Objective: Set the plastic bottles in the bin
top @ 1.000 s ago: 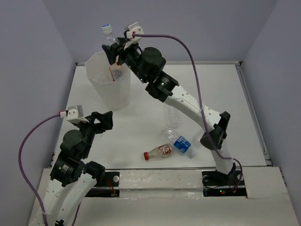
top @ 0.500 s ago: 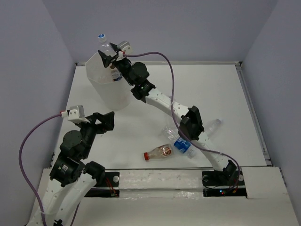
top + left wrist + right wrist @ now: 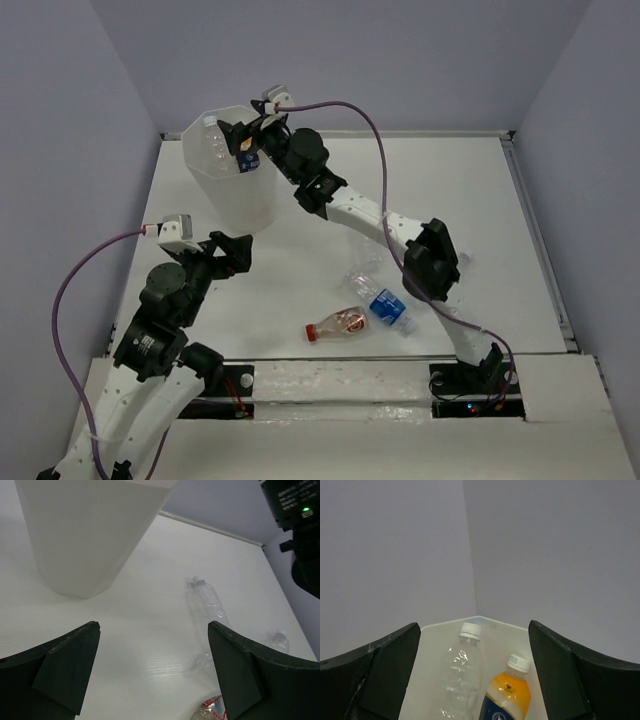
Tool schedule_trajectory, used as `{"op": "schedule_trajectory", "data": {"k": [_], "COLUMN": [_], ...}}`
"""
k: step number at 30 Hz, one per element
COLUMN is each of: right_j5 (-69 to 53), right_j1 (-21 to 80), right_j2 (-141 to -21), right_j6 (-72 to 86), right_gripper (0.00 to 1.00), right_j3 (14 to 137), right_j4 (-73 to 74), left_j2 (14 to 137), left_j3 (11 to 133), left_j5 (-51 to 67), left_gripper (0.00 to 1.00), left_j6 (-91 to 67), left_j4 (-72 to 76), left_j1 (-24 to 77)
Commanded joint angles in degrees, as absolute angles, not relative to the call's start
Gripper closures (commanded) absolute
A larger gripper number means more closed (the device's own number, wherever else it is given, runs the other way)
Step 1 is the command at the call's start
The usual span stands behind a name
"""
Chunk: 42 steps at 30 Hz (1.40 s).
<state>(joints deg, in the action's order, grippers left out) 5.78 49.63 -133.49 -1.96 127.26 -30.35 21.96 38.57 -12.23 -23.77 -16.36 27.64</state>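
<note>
Next, my left gripper reaches outward to the clear bottle to the right in the top view, then down to the middle of its body.
The white bin (image 3: pixel 228 195) stands at the back left of the table. My right gripper (image 3: pixel 243 138) hovers over its rim, open and holding nothing. In the right wrist view (image 3: pixel 474 627) a clear bottle (image 3: pixel 462 675) and an orange bottle (image 3: pixel 507 695) stand inside the bin (image 3: pixel 485 622). On the table lie a red-capped bottle (image 3: pixel 338 322), a blue-labelled bottle (image 3: pixel 390 308) and a clear bottle (image 3: pixel 362 275). My left gripper (image 3: pixel 225 255) is open near the bin's base, with nothing between its fingers (image 3: pixel 152 627).
Another clear bottle (image 3: pixel 460 262) lies half hidden behind my right arm's elbow (image 3: pixel 430 262). The left wrist view shows the bin's wall (image 3: pixel 95 530), a clear bottle (image 3: pixel 207 600) and a second one (image 3: pixel 277 640). Walls close in the table's left, back and right sides.
My right gripper has opened over the bin, and the clear bottle it held upright now stands inside. The left arm has shifted slightly.
</note>
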Motion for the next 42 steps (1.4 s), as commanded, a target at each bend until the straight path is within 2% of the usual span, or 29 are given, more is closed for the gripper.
{"op": "schedule_trajectory", "data": {"k": [1, 3, 4, 6, 7, 9, 10, 14, 17, 22, 29, 38, 41, 42], "right_j5": [7.38, 9.05, 9.75, 13.78, 15.54, 21.33, 23.62, 32.24, 34.17, 40.42, 40.87, 32.71, 29.1, 27.0], "right_j1": [50.1, 49.57, 49.57, 49.57, 48.96, 48.35, 48.34, 44.4, 40.7, 36.31, 27.7, 15.49, 12.93, 11.35], "right_j2": [-117.62, -112.0, -105.62, -95.69, -92.41, -85.99, -79.87, -64.49, -53.92, -46.59, -44.74, -46.4, -47.02, -48.07], "right_j6": [-0.26, 1.83, 2.19, 3.42, 5.6, 7.64, 10.87, 21.66, 28.55, 35.14, 38.75, 38.85, 39.37, 39.64], "right_gripper": [0.06, 0.07, 0.07, 0.1, 0.11, 0.12, 0.13, 0.13, 0.11, 0.0, 0.0, 0.0, 0.0, 0.0], "right_j3": [116.22, 109.29, 101.07, 92.15, 83.06, 73.79, 65.13, 48.13, 39.94, 34.81, 33.14, 33.22, 33.13, 33.31], "right_j4": [-33.57, -33.31, -33.22, -31.12, -29.81, -25.07, -21.39, -9.19, 0.24, 14.12, 21.7, 21.97, 22.32, 22.41], "left_j2": [27.23, 31.61, 33.03, 37.33, 38.75, 43.82, 45.77, 57.1, 67.56, 86.28, 107.28, 119.25, 120.49, 120.93], "left_j3": [38.67, 39.46, 39.81, 40.25, 40.34, 40.52, 40.87, 45.08, 52.18, 62.3, 79.51, 88.23, 88.86, 88.94], "left_j5": [-5.55, -3.09, -1.08, 2.61, 3.33, 3.25, 2.47, -5.7, -10.1, -10.11, -9.67, -11.95, -12.04, -11.95], "left_gripper": [0.01, 0.01, 0.01, 0.01, 0.01, 0.01, 0.01, 0.01, 0.01, 0.01, 0.01, 0.01, 0.08, 0.14], "left_j6": [-28.2, -29.7, -31.53, -33.21, -35.4, -37.17, -38.22, -38.15, -37.09, -36.04, -33.93, -32.08, -31.91, -31.82], "left_j4": [-10.82, -8.36, -7.31, -3.44, -2.12, 1.91, 2.89, 4.92, 5.18, 4.84, -2.0, -3.6, -2.73, -1.51], "left_j1": [27.69, 27.77, 27.77, 27.95, 28.12, 30.14, 31.19, 38.74, 42.88, 45.53, 45.53, 45.26, 44.74, 44.56]}}
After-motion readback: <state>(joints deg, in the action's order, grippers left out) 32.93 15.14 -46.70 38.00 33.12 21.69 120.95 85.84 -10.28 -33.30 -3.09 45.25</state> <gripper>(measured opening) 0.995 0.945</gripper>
